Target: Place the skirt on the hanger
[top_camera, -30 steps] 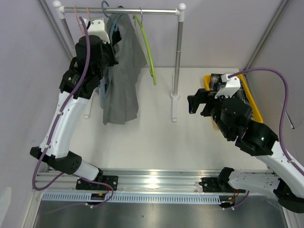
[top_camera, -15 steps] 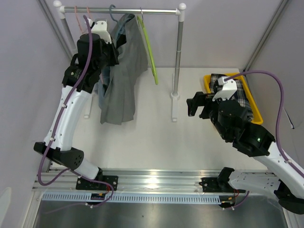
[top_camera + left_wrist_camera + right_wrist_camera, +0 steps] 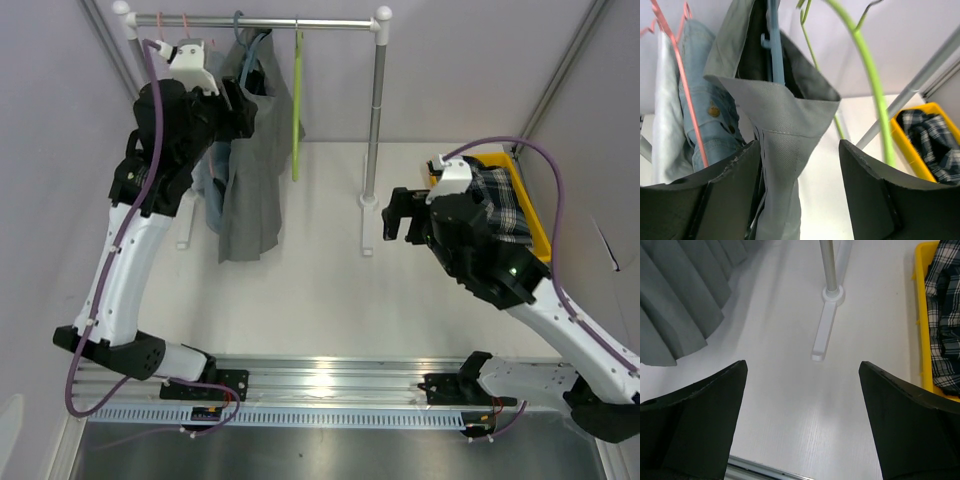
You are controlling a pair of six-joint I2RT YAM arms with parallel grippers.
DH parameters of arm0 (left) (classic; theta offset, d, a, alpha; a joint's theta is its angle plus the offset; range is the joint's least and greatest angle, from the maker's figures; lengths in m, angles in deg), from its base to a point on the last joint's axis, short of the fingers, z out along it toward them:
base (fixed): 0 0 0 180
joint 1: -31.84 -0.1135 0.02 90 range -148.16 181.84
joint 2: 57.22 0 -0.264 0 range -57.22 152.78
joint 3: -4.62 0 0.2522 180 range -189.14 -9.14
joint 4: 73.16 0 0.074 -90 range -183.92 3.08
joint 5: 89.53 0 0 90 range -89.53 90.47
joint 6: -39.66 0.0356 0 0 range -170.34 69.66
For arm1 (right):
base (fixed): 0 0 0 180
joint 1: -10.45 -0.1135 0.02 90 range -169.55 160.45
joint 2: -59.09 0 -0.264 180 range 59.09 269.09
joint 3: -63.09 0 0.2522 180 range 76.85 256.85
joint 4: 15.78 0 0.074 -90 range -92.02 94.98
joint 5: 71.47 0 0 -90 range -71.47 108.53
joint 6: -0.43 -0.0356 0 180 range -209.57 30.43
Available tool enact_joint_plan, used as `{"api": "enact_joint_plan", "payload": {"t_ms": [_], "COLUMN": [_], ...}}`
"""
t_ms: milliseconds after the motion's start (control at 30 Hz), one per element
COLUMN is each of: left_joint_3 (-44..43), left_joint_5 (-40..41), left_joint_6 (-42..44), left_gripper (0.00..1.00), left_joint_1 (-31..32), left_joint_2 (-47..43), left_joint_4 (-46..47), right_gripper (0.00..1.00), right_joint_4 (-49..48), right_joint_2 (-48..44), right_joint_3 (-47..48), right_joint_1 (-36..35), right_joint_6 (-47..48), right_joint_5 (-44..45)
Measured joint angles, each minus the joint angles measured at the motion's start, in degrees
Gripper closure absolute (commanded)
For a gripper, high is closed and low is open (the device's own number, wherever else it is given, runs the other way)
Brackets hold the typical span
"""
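The right gripper moves to the right in the top view next and down into the yellow bin onto the plaid garment [image 3: 500,194] [image 3: 945,315], since the green hanger hangs empty.
The grey skirt [image 3: 250,170] hangs on the blue hanger [image 3: 240,22] from the rail [image 3: 330,21]. My left gripper [image 3: 243,108] is raised beside the skirt's waist. In the left wrist view the skirt [image 3: 785,120] drapes over the blue hanger [image 3: 774,45], and its fabric falls between the jaws of my left gripper [image 3: 800,200], close to the left finger. Those jaws stand open, with a wide gap on the right side. My right gripper [image 3: 395,215] hovers open over the table near the rack's post, and in the right wrist view my right gripper [image 3: 802,405] holds nothing.
An empty green hanger [image 3: 296,100] hangs right of the skirt. Pink hangers [image 3: 185,20] and a denim garment [image 3: 715,115] are on its left. The rack's foot [image 3: 827,325] stands on the table. A yellow bin [image 3: 540,235] holding a plaid garment [image 3: 500,200] sits at the right.
My left gripper has opened off the skirt and stayed at the same height. The skirt and green hanger have swung back to hang straight. The right arm has drifted slightly left.
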Motion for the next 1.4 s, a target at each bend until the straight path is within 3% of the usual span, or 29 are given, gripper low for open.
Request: {"api": "enact_joint_plan", "payload": {"t_ms": [167, 333, 367, 433, 633, 900, 1167, 1267, 1333, 1367, 1400], "left_joint_3": [0.3, 4.4, 6.0, 9.0, 24.1, 45.8, 54.4, 55.0, 55.3, 55.5, 55.8], "left_joint_5": [-0.9, -2.9, -3.5, -5.0, -11.3, -20.7, -26.9, -27.7, -28.0, -28.1, -28.2], "left_joint_6": [-0.2, -2.0, -2.6, -3.7, -8.0, -13.2, -16.0, -15.9, -15.8, -15.8, -15.7], "left_gripper": [0.28, 0.27, 0.27, 0.17, 0.17, 0.18, 0.21, 0.21, 0.21, 0.21, 0.21], "left_joint_1": [0.0, 0.0, 0.0, 0.0, 0.0, 0.9, 4.0, 4.3, 4.4, 4.4, 4.4], "left_joint_2": [-4.3, -11.4, -13.2, -17.0, -29.2, -39.7, -42.7, -43.0, -43.2, -43.2, -43.2], "left_joint_4": [1.2, 3.8, 4.6, 5.3, 8.9, 10.3, 10.3, 10.2, 10.3, 10.2, 10.3], "right_gripper": [0.01, 0.01, 0.02, 0.02, 0.04, 0.07, 0.12, 0.25, 0.54, 0.54, 0.74], "right_joint_4": [1.7, 2.0, 1.9, 1.6, 0.1, -1.3, -4.4, -5.4, -5.4, -5.4, -5.4], "right_joint_2": [7.2, 12.7, 13.8, 16.2, 24.8, 36.0, 50.9, 54.7, 56.3, 56.8, 57.0], "right_joint_3": [0.6, 1.1, 1.2, 1.2, 1.4, 1.6, 7.6, 8.0, 8.5, 8.7, 8.9], "right_joint_1": [7.1, 22.8, 26.6, 34.0, 49.9, 56.6, 56.6, 56.6, 56.6, 56.6, 56.6], "right_joint_6": [-1.3, -2.8, -3.1, -3.9, -5.2, -5.1, -5.3, -5.3, -5.4, -4.9, -5.0], "right_joint_5": [-6.6, -16.7, -18.4, -21.5, -25.7, -21.7, -18.8, -18.0, -17.4, -17.3, -17.0]}}
